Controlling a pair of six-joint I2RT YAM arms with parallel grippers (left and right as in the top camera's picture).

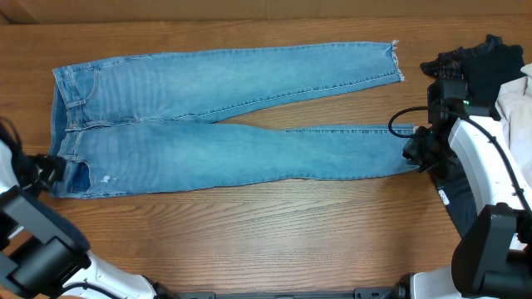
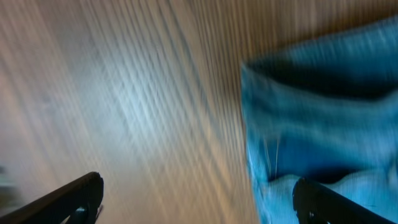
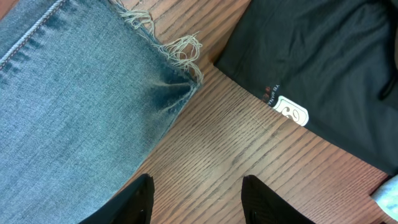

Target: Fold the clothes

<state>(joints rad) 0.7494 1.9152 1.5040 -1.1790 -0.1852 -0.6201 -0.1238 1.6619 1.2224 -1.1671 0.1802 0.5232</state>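
The waistband's near corner (image 1: pixel 61 191) (image 2: pixel 256 102) is below my left gripper and to its right in the wrist view, so my left gripper will next lower gently and across onto it.
Light blue jeans (image 1: pixel 208 124) lie flat across the wooden table, waistband at the left and both legs running right. My left gripper (image 1: pixel 51 169) sits at the near corner of the waistband. In the blurred left wrist view it (image 2: pixel 199 199) is open wide, with one finger over bare wood and the other over the denim edge (image 2: pixel 323 112). My right gripper (image 1: pixel 416 151) hovers at the hem of the near leg. In the right wrist view it (image 3: pixel 196 186) is open over bare wood, just beside the frayed hem corner (image 3: pixel 180 53), holding nothing.
A dark garment (image 1: pixel 478 62) is heaped at the far right, and part of it with a white label (image 3: pixel 292 113) lies close to the near leg's hem. A cream cloth (image 1: pixel 517 100) lies at the right edge. The far leg's hem (image 1: pixel 395 62) ends short of the dark heap.
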